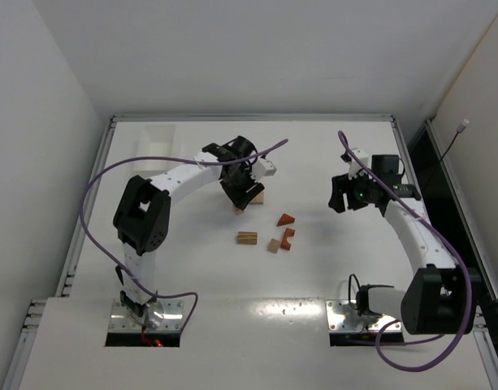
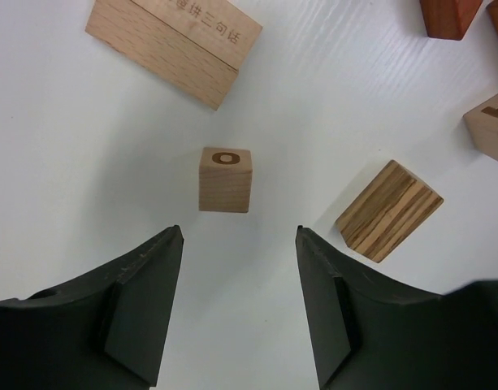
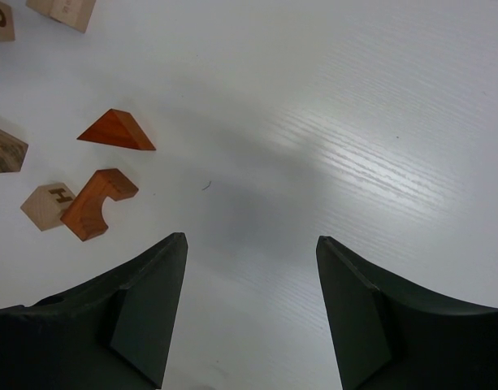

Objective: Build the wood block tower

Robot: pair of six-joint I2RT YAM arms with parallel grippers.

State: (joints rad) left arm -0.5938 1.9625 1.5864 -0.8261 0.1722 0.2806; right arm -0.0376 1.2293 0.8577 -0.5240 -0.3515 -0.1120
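My left gripper will go down next, with its fingers around the sides of the tan cube marked O (image 1: 238,210) (image 2: 225,180), and close, because the cube stands below in line with the open gap.
The wood blocks lie loose and apart on the white table; no tower stands. In the left wrist view a tan cube marked O (image 2: 225,179) stands just beyond my open, empty left gripper (image 2: 239,231), in line with the gap. A long tan bar (image 2: 174,41) lies farther off and a striped block (image 2: 389,210) to the right. My left gripper (image 1: 240,193) hovers near the O cube (image 1: 257,197). My right gripper (image 1: 339,197) is open and empty (image 3: 251,237), right of a red wedge (image 3: 117,132), a red arch (image 3: 98,203) and a tan H cube (image 3: 47,205).
A white tray (image 1: 155,142) sits at the back left of the table. The striped block (image 1: 247,237), red wedge (image 1: 286,219), red arch (image 1: 288,237) and H cube (image 1: 274,245) cluster mid-table. Bare table lies under the right gripper. Purple cables loop off both arms.
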